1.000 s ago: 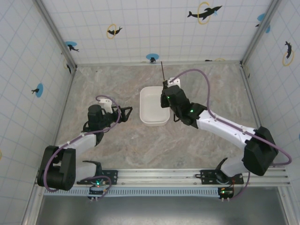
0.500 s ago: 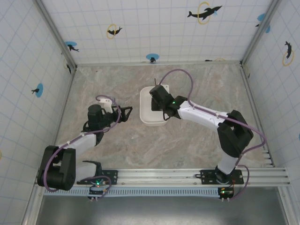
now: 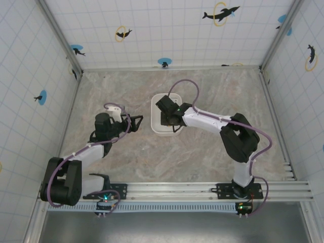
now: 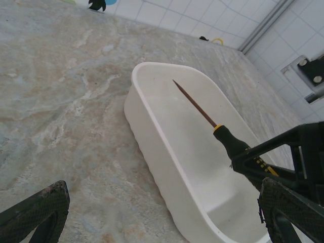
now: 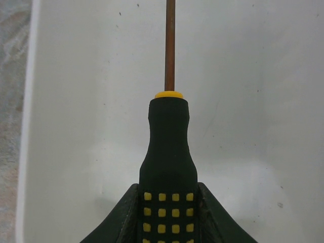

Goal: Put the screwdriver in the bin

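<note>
My right gripper holds the screwdriver (image 4: 230,142) with its handle and stem still above the bin's white bottom. Next, it will move down toward the bin's bottom and let go of the screwdriver there.
The white bin (image 3: 156,124) sits mid-table. My right gripper (image 3: 168,115) hangs over it, shut on the screwdriver. In the right wrist view the black handle with yellow squares (image 5: 168,152) is clamped between the two fingers of the right gripper (image 5: 168,217), and the thin shaft points away over the bin's white floor (image 5: 253,101). From the left wrist view the screwdriver (image 4: 230,142) slants above the bin (image 4: 152,136), its tip over the far end. My left gripper (image 3: 136,121) rests open just left of the bin, its fingertips (image 4: 35,212) spread wide with nothing between them.
Marble tabletop (image 3: 121,162) lies around the bin, bare in front and to the left. Tiled walls with dolphin stickers (image 3: 220,12) close in the back and sides. A metal rail (image 3: 202,190) runs along the near edge.
The right arm has swung left and lowered, carrying the screwdriver from beside the bin's right rim to over its inside. The left arm has stayed still.
</note>
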